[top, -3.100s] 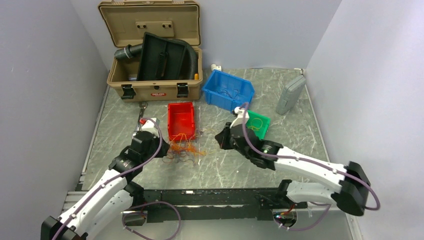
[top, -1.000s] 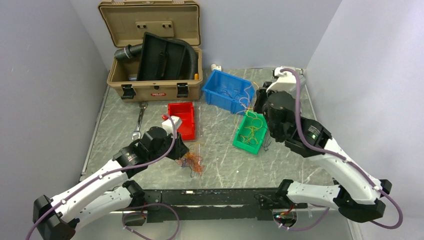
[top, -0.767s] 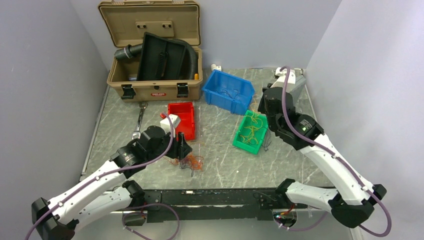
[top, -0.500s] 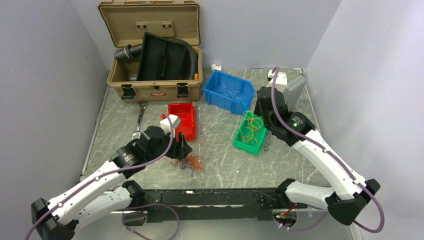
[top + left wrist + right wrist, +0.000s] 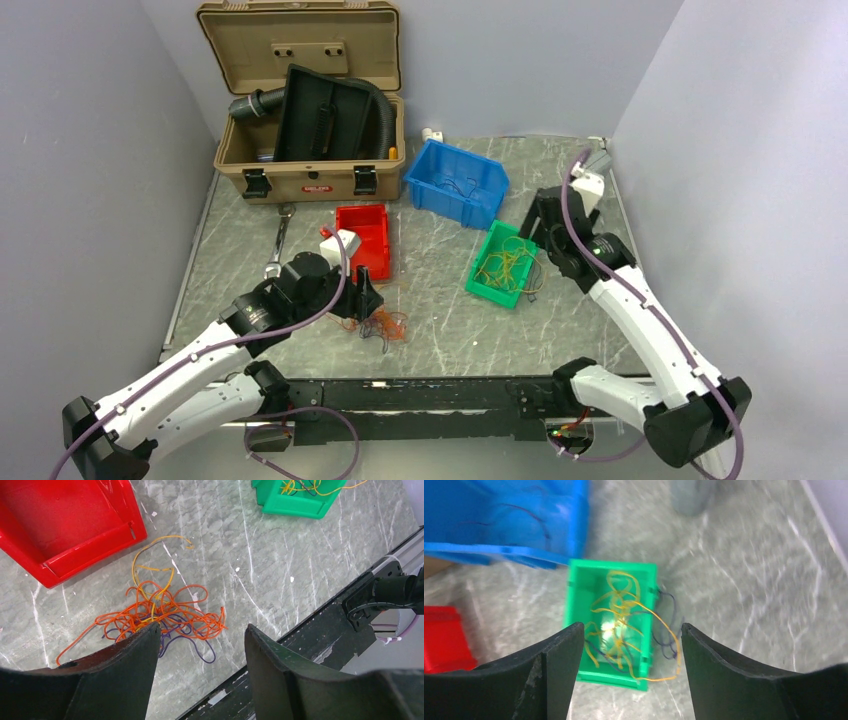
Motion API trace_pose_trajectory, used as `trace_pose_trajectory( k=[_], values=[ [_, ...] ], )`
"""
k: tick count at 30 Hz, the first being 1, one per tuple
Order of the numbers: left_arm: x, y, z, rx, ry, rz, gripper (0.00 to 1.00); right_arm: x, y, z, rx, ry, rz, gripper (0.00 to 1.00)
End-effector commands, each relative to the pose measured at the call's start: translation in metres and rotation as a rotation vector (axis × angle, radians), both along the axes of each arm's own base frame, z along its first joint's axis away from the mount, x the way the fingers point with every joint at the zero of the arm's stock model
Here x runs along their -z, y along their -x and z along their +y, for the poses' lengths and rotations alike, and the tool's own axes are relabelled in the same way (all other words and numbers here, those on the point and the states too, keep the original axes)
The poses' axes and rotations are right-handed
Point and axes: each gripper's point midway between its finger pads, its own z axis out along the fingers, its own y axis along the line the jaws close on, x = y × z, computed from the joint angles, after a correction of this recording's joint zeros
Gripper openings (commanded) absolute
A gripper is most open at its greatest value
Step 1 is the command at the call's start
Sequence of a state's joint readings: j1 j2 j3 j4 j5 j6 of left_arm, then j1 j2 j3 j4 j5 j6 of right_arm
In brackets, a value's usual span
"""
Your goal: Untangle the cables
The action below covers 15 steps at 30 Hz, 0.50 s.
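Observation:
I will pull back and tilt my right gripper next. Then I will lower it next to the side of the green bin, onto the thin purple wire that hangs outside.
The cables lie in two lots. An orange tangle with yellow and purple strands (image 5: 383, 325) (image 5: 160, 620) rests on the marble table in front of the red bin (image 5: 362, 238) (image 5: 65, 525). Yellow and dark strands (image 5: 505, 262) (image 5: 624, 612) lie in the green bin (image 5: 488, 290) (image 5: 574, 605), and a few hang over its right wall. My left gripper (image 5: 365, 295) (image 5: 202, 632) hovers open just above the orange tangle, touching nothing. Above the green bin, my right gripper (image 5: 541, 222) (image 5: 631, 626) is open and empty.
A blue bin (image 5: 440, 195) (image 5: 574, 525) with a few dark strands stands behind the green bin. An open tan case (image 5: 300, 180) holding a black hose sits at the back left. A wrench (image 5: 277, 245) lies left of the red bin. A grey box (image 5: 691, 495) is at the back right. A black rail (image 5: 430, 395) runs along the near edge.
My right gripper opened and let the yellow strands drop into the green bin, then drew back to the right. My left gripper opened above the orange tangle and rose a little.

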State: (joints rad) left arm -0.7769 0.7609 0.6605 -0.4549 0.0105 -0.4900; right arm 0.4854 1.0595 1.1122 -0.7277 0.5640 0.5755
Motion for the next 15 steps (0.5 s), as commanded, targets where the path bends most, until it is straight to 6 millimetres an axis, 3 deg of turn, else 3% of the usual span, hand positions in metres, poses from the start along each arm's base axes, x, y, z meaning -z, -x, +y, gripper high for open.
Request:
trace_pose_trajectory(
  k=[1,6,9,13,15],
  values=[
    [-0.019,-0.003,-0.002,0.006,0.024,-0.050,0.66,0.047,0.017,-0.022,0.108,-0.202,0.084,0.74],
    [-0.018,-0.002,0.000,0.008,0.019,-0.053,0.66,0.076,0.031,-0.056,0.324,-0.405,0.088,0.71],
    [-0.017,-0.001,0.001,0.010,0.016,-0.052,0.66,0.100,0.043,-0.075,0.470,-0.510,0.126,0.62],
    [-0.016,-0.002,0.006,-0.014,0.010,-0.064,0.67,0.130,0.051,-0.085,0.563,-0.679,0.156,0.60],
    [-0.015,-0.002,0.007,-0.017,0.012,-0.067,0.67,0.143,0.051,-0.080,0.560,-0.770,0.169,0.60]
  ],
)
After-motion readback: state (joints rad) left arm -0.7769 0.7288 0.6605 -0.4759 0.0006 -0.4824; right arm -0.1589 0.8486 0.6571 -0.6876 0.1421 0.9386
